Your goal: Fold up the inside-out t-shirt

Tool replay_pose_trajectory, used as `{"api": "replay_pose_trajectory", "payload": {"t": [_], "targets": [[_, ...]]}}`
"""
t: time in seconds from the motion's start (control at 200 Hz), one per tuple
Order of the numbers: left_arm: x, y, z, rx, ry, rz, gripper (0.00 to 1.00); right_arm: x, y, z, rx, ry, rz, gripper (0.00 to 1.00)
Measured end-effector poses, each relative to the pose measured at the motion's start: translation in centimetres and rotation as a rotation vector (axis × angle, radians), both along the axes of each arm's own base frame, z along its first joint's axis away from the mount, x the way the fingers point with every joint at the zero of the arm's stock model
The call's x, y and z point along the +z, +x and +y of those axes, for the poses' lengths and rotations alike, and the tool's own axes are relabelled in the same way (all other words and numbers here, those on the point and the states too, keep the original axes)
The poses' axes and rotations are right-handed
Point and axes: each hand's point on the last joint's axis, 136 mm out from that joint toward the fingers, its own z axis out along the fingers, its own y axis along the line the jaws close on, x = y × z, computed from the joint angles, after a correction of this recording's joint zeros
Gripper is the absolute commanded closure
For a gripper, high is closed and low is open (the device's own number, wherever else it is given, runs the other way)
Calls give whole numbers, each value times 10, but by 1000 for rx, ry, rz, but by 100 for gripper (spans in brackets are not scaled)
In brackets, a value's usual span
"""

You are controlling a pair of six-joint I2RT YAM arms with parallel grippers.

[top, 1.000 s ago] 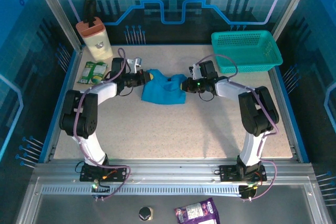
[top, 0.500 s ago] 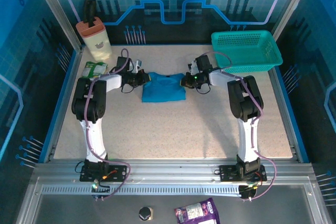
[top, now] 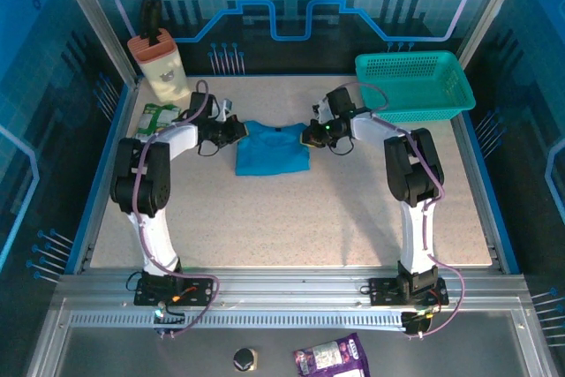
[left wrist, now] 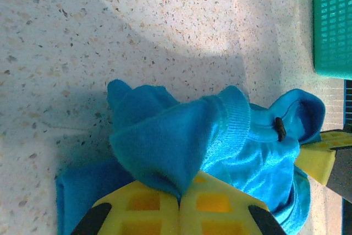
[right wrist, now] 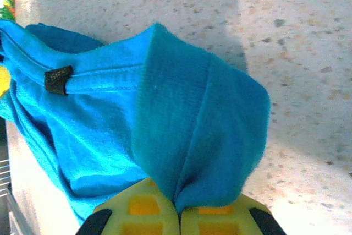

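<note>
My left gripper next moves back and down to release the T-shirt's fold, since the tabletop [top: 228, 157] beside the cloth lies below and behind the gripper.
The inside-out t-shirt [top: 272, 149] is a bunched, roughly rectangular blue cloth at the far middle of the table. My left gripper [top: 240, 131] pinches its top left corner, and my right gripper [top: 306, 136] pinches its top right corner. In the left wrist view the yellow fingers [left wrist: 220, 205] are shut on a fold of the t-shirt [left wrist: 165, 141]. The right wrist view shows the yellow fingers [right wrist: 137, 213] shut on a thick fold of the t-shirt [right wrist: 192, 125], with a small dark tag [right wrist: 58, 78] on a seam.
A teal mesh basket [top: 415, 86] stands at the back right, close to the right arm. A beige container with an orange top [top: 161, 64] and a green packet [top: 157, 118] lie at the back left. The speckled tabletop [top: 291, 218] stretches toward the arm bases.
Both grippers have lowered the shirt's upper edge a little, pulling the cloth flatter and straighter. The arms have stretched further out.
</note>
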Motion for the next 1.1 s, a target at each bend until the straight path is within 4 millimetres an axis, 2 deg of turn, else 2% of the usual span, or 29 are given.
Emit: {"api": "replay_pose_trajectory", "payload": {"t": [0.09,0.205,0.29,0.37,0.49,0.6,0.735,0.861,0.976,1.101], "targets": [[-7,-6,6,21,24,36,100,7,-2,7,23,2,-4,100],[-27,-21,17,53,50,124,100,11,-3,13,42,5,-4,100],[-39,-26,23,66,56,170,100,6,-1,16,47,7,8,100],[-53,-29,27,75,57,218,100,-8,-2,15,46,-1,35,100],[-57,-28,27,75,47,238,100,-25,-6,13,44,-16,78,90],[-56,-30,27,76,49,236,100,-25,-6,13,47,-17,76,73],[-48,-40,28,79,53,237,94,-26,-10,8,36,-39,96,65],[-37,-47,28,79,52,231,90,-6,-16,-1,25,-82,86,62],[-25,-59,31,84,60,230,80,33,-20,-5,13,-102,27,56],[-12,-68,35,95,76,229,72,75,-33,8,37,-63,-41,55]]}}
